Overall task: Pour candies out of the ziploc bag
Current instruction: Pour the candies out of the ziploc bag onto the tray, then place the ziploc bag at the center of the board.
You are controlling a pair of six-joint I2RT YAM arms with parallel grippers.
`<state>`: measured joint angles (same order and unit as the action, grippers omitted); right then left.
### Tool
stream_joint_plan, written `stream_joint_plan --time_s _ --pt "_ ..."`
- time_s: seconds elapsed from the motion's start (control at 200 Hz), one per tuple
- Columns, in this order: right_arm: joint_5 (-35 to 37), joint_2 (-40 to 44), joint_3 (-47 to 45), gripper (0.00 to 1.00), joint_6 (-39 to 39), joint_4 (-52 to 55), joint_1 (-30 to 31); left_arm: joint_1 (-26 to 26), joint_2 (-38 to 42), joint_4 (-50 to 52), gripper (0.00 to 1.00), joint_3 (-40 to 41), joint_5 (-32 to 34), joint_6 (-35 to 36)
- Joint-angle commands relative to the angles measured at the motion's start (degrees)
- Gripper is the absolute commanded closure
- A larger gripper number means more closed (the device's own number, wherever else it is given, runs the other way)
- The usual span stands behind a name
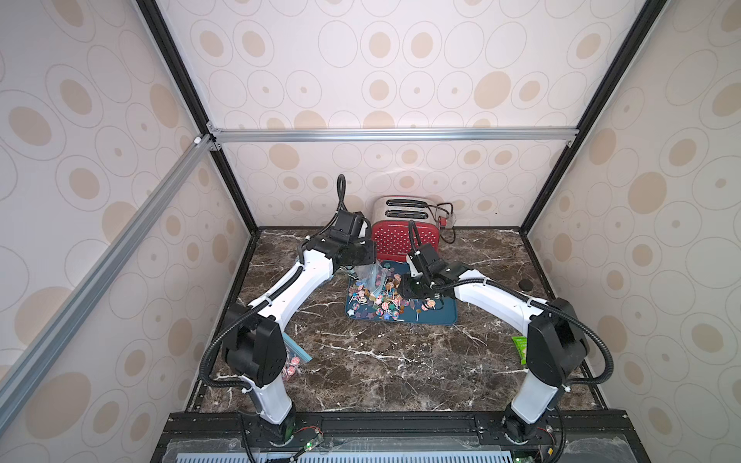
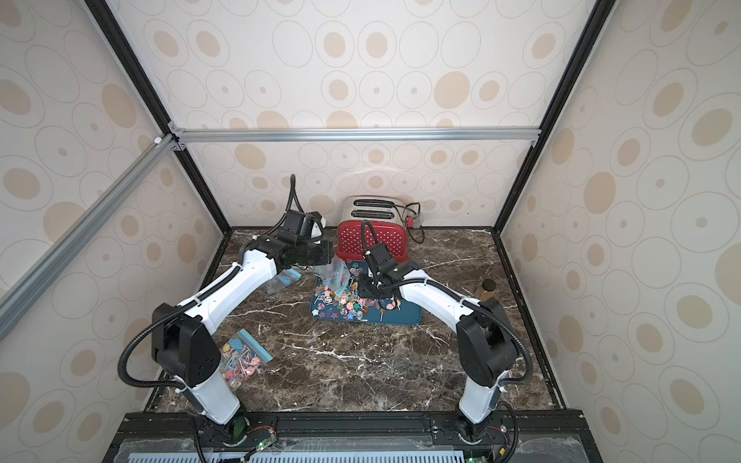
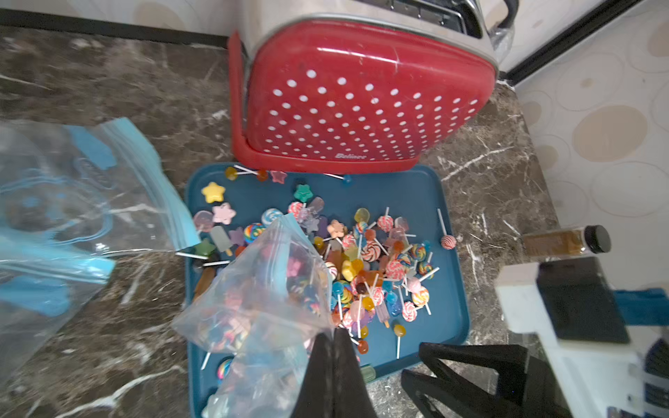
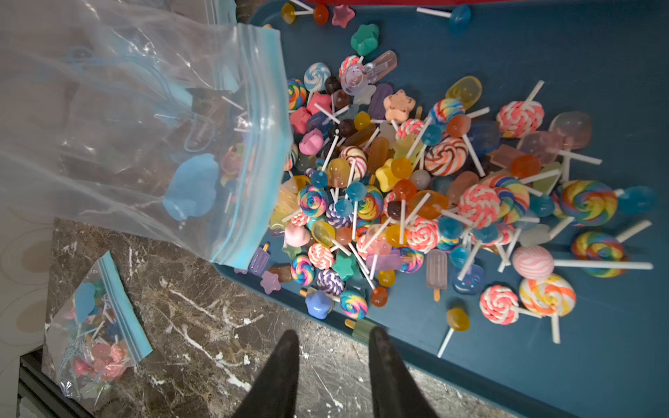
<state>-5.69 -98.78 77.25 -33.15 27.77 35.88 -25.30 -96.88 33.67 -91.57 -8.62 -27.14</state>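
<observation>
I will next swing my left gripper back off the tray (image 3: pixel 416 188), lower it and let go of the corner of the ziploc bag, because bare marble between the empty and full bags is below and back of it.
My left gripper (image 3: pixel 335 334) is shut on a corner of the clear ziploc bag (image 3: pixel 260 289), holding it tilted above the blue tray (image 3: pixel 416 188). The bag's blue-zip mouth (image 4: pixel 253 144) hangs open at the pile of candies (image 4: pixel 416 188), small lollipops and stars spread over the tray. The bag is empty, and candies on the tray show through it. My right gripper (image 4: pixel 333 336) stands open over the marble at the tray's near edge, with nothing between its fingers. In both top views the bag (image 1: pixel 371 278) (image 2: pixel 335 276) hangs between the two wrists above the candies (image 1: pixel 381 302) (image 2: pixel 345 306).
A red dotted toaster (image 3: pixel 362 97) stands right behind the tray. An empty ziploc bag (image 3: pixel 72 202) lies left of the tray. Another bag full of candies (image 2: pixel 240 358) lies by the left arm's base. A brown bottle (image 2: pixel 487 290) and a green packet (image 1: pixel 520 348) are at the right.
</observation>
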Motion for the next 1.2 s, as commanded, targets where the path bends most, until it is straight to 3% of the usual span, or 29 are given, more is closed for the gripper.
stream_joint_plan --time_s 0.0,0.19,0.391,0.576,0.727,0.812,0.982,1.198 --pt "-1.69 3.85 -1.94 0.63 0.84 0.68 -0.31 2.83 6.23 4.59 1.0 -0.16 6.81 1.33" --pt "-4.16 7.47 -4.93 0.62 1.07 0.51 -0.17 11.68 12.72 7.07 1.0 5.83 10.47 0.64" --pt "-5.48 8.26 -6.48 0.61 0.61 -0.49 0.92 24.63 14.53 0.44 1.0 18.68 2.84 -4.34" --pt "-5.29 6.82 -6.59 0.61 0.68 -0.81 3.09 27.27 12.95 -1.75 1.0 25.8 2.38 -7.74" --pt "-5.2 6.1 -7.62 0.61 0.47 -1.4 4.43 27.31 13.94 -2.35 0.58 27.87 4.28 -9.51" --pt "-5.11 6.32 -8.32 0.61 0.31 -1.86 4.75 27.28 14.6 -0.91 0.42 27.25 5.16 -9.51" --pt "-4.99 7.15 -9.62 0.61 0.27 -2.46 4.91 27.28 17.71 5.8 0.3 24.66 8.44 -8.64" --pt "-5.77 8.7 -11.61 0.61 1.54 -2.9 4.9 27.25 23.47 20.71 0.25 19.79 22.36 -9.06"
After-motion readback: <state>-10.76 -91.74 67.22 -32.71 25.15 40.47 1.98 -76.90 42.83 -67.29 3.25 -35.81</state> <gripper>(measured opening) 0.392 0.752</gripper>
